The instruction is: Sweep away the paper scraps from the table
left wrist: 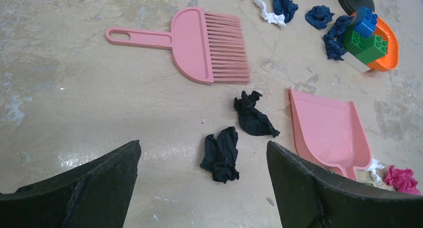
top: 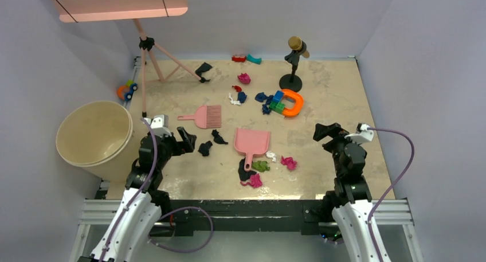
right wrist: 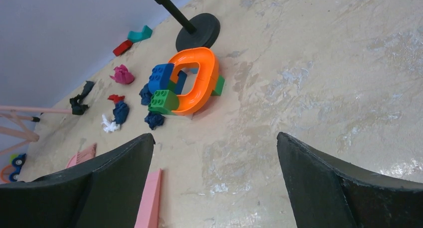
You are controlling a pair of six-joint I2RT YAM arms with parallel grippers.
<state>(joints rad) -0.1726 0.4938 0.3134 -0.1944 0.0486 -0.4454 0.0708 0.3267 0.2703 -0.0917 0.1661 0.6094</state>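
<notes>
Next, my left gripper will swing right in the top view, turn and lower astride the pink dustpan's narrow handle [top: 249,161] [left wrist: 348,173], which lies below it on that side.
Paper scraps lie scattered on the beige table [top: 321,101]: two black ones [top: 205,148] [left wrist: 220,154] just ahead of my left gripper, magenta, green and black ones [top: 257,173] near the pink dustpan's handle, dark blue, red and white ones [top: 238,96] [right wrist: 119,112] further back. The pink dustpan [top: 251,143] [left wrist: 329,130] lies mid-table and the pink brush [top: 202,116] [left wrist: 199,43] to its left. My left gripper [top: 188,140] [left wrist: 203,160] is open and empty over the near black scrap. My right gripper [top: 322,132] [right wrist: 214,153] is open and empty above bare table.
A beige bucket [top: 96,137] stands off the table's left edge. Blue and green blocks with an orange horseshoe [top: 289,103] [right wrist: 187,86], a black stand [top: 292,78] and small red and teal toys [top: 246,58] sit further back. A pink tripod [top: 150,67] stands back left.
</notes>
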